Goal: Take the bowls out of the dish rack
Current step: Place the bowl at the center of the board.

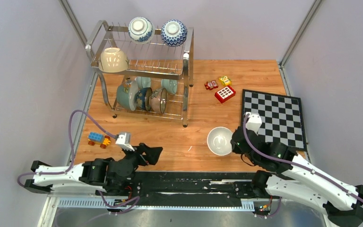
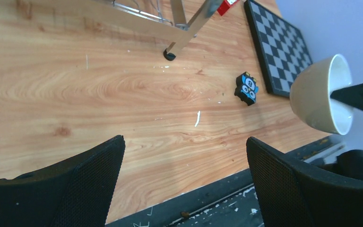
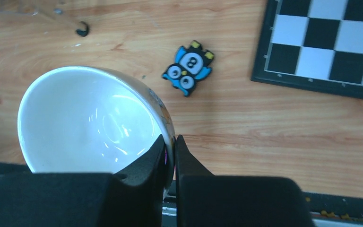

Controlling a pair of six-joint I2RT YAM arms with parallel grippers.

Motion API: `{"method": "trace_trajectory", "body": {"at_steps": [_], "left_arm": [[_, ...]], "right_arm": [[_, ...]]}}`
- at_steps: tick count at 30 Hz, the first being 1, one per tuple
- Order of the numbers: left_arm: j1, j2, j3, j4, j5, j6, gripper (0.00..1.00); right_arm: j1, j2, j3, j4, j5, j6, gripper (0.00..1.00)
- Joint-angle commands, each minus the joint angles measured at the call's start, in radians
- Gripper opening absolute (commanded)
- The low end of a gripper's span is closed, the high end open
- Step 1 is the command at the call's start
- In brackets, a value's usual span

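Note:
The robot will move its right gripper outward and down and release the white bowl on the bare wood beside the chessboard, since that spot is clear of blocks.
The steel dish rack stands at the back left. Its top tier carries a cream bowl and two blue-and-white bowls. Several bowls stand on edge in the lower tier, a celadon one in front. My right gripper is shut on the rim of a white bowl, one finger inside and one outside, holding it tilted above the wood near the front. In the left wrist view that bowl shows on its side. My left gripper stands wide open and holds nothing, raised by the front edge.
A chessboard lies at the right. Small toy blocks sit between it and the rack, a blue owl block lies near the held bowl, and coloured bricks lie at the front left. The rack's foot is ahead of my left gripper.

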Motion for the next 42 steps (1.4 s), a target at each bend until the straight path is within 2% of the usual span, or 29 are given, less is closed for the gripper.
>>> {"method": "trace_trajectory", "body": {"at_steps": [1, 4, 8, 14, 17, 20, 23, 26, 34, 42], "left_arm": [[-0.005, -0.200, -0.075, -0.159, -0.020, -0.202, 1.00], [-0.005, -0.301, -0.087, -0.222, 0.007, -0.222, 1.00], [-0.005, -0.276, -0.070, -0.276, 0.029, -0.254, 1.00], [-0.005, -0.034, -0.002, -0.327, 0.040, -0.327, 1.00], [-0.005, 0.084, 0.052, -0.345, 0.061, -0.345, 1.00], [-0.005, 0.151, 0.073, -0.336, 0.080, -0.374, 1.00], [-0.005, 0.170, 0.070, -0.317, 0.103, -0.388, 1.00], [-0.005, 0.153, 0.067, -0.322, 0.133, -0.404, 1.00], [-0.005, 0.075, 0.055, -0.378, 0.144, -0.441, 0.99], [-0.005, 0.074, 0.054, -0.389, 0.154, -0.469, 0.99]], "right_arm": [[-0.064, -0.015, -0.003, -0.060, 0.104, 0.138, 0.03], [-0.131, 0.020, 0.023, -0.048, 0.046, 0.089, 0.03], [-0.245, 0.086, 0.045, -0.014, -0.064, 0.026, 0.03], [-0.594, 0.208, 0.080, 0.114, -0.356, -0.097, 0.03], [-0.704, 0.279, 0.101, 0.195, -0.406, -0.090, 0.03], [-0.740, 0.400, 0.134, 0.287, -0.422, -0.059, 0.03], [-0.744, 0.567, 0.220, 0.301, -0.414, -0.057, 0.03], [-0.752, 0.664, 0.273, 0.305, -0.399, -0.080, 0.03], [-0.790, 0.812, 0.319, 0.322, -0.394, -0.104, 0.03], [-0.837, 0.938, 0.352, 0.325, -0.391, -0.107, 0.03]]}}
